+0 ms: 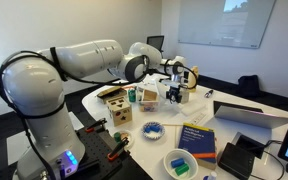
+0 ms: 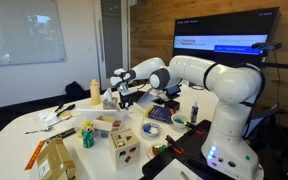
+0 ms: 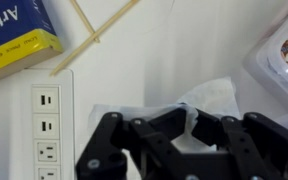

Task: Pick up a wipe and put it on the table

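The thin white wipe in my gripper next goes down to the white table beside the power strip, and then comes its release.
In the wrist view my gripper is shut on a thin white wipe. The sheet is pinched between the fingertips and fans out above and beside them, over the white table. In both exterior views the gripper hangs low over the far part of the table. The wipe is too small to make out in those views.
In the wrist view a white power strip lies at left, a blue-and-yellow book and crossed wooden sticks at top left, and a clear plastic tub with things in it at right. A cream bottle, a laptop and wooden toys stand nearby.
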Controlling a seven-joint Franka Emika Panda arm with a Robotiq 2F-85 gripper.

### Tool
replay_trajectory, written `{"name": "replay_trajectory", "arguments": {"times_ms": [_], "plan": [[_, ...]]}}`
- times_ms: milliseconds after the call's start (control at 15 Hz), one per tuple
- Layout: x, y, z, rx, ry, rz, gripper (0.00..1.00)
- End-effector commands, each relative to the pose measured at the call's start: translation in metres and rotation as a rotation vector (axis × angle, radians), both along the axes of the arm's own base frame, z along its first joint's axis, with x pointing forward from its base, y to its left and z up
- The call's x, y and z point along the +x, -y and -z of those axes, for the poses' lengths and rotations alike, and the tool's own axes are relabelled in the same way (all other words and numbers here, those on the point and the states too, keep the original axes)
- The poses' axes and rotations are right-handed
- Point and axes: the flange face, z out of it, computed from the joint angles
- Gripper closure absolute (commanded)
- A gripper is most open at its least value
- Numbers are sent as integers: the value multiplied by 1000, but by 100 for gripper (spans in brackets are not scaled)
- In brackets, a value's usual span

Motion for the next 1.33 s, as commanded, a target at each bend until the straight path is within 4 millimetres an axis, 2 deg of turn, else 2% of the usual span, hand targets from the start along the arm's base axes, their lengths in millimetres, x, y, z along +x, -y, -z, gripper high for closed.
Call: {"name": "replay_trajectory", "arguments": {"times_ms": [0, 400, 933, 1067, 1267], "plan": [[3, 1, 13, -30, 57, -44, 100], [4, -2, 37, -8, 126, -87, 100], [4, -1, 51, -1, 192, -117, 100], [3, -2, 56, 2, 199, -125, 78], [1, -3, 60, 8, 202, -125, 53]]}}
